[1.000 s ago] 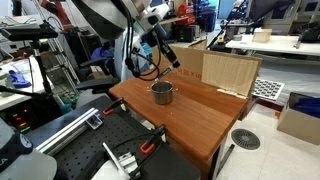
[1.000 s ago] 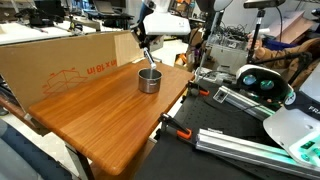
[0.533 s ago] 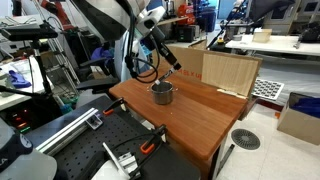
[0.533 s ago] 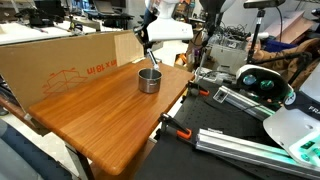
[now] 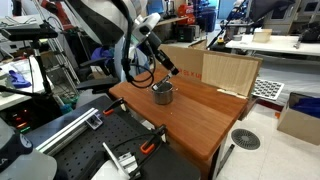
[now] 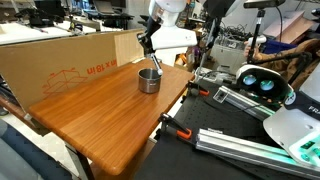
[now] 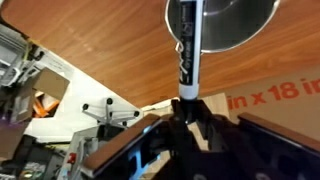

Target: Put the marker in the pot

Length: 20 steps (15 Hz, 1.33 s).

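Note:
The marker goes down toward the small steel pot's [image 5: 162, 93] dark opening below it next, and my gripper releases it.
The small steel pot [image 5: 162, 93] stands on the wooden table [image 5: 200, 120], near its far edge; it also shows in the other exterior view [image 6: 149, 81]. My gripper [image 5: 168, 68] [image 6: 152, 62] hangs just above the pot, tilted, and shows over the pot's rim in an exterior view. In the wrist view the gripper [image 7: 185, 108] is shut on the marker [image 7: 187, 50], a slim dark stick with a white band. The marker points into the pot's dark opening [image 7: 220, 20]. Its far tip lies over the pot's rim.
A large cardboard box [image 6: 70, 60] stands along the table's far side, close behind the pot; it also shows in an exterior view [image 5: 225, 70]. Orange-handled clamps [image 6: 175, 128] grip the edge of the black board beside the table. Lab equipment and metal rails [image 5: 60, 130] surround the table.
The gripper with the marker has moved a little lower and closer to the pot. The pot has not moved.

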### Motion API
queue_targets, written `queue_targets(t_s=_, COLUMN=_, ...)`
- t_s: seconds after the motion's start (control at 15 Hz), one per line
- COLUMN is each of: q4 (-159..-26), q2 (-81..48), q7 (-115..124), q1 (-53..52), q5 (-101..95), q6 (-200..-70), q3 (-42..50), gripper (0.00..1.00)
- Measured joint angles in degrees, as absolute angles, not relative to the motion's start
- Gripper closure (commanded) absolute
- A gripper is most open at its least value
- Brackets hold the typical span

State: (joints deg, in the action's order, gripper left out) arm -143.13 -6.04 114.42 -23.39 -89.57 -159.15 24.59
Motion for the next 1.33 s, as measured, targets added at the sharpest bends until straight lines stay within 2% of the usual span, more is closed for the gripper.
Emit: queue_targets(t_s=1.33, q4=-140.01, q2=-10.93, q7=122.40, q1=-23.44, q5=-93.57, q6=-156.62, q3=22.68, gripper=0.95)
